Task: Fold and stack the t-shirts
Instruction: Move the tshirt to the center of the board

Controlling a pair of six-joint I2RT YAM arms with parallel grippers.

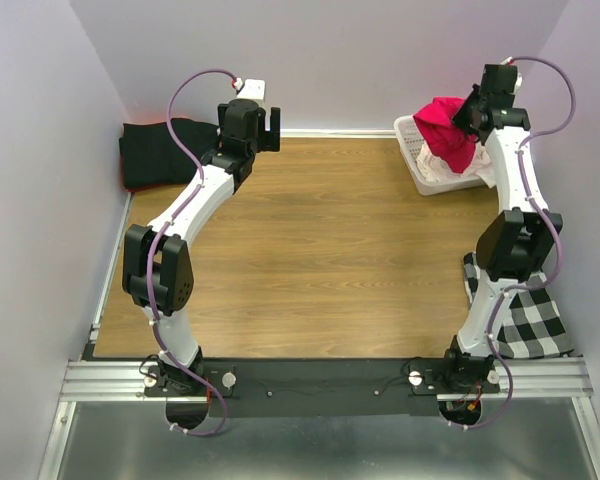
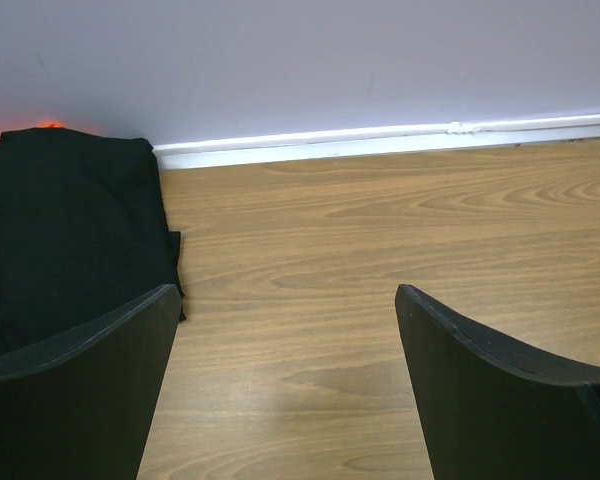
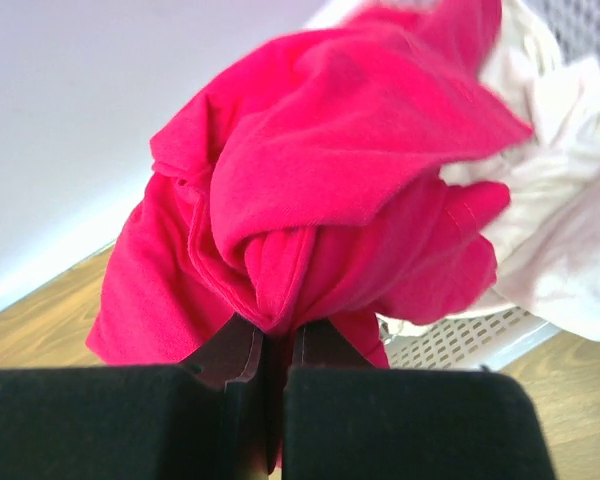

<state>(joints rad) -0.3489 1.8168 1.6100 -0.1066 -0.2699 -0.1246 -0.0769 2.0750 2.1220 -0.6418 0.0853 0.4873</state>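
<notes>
The wood beside the basket is bare, so my right gripper will next swing left in the top view, lower there and release the red shirt [image 3: 320, 200].
The crimson-red t-shirt [image 1: 446, 128] hangs bunched above the white basket at the back right. My right gripper [image 1: 470, 112] is shut on a fold of the red shirt [image 3: 320, 200], pinched between the fingertips [image 3: 242, 350]. The cream-white t-shirt [image 1: 450, 172] lies in the basket under it and shows at the right of the right wrist view [image 3: 570, 230]. The black t-shirt [image 1: 162, 152] lies folded at the back left corner. My left gripper [image 1: 263, 125] is open and empty over bare wood to the right of the black shirt [image 2: 70, 240].
The white lattice basket [image 1: 408, 140] stands at the back right by the wall. A black-and-white checked cloth [image 1: 528, 318] lies at the right edge near the right arm's base. Walls close the back and both sides.
</notes>
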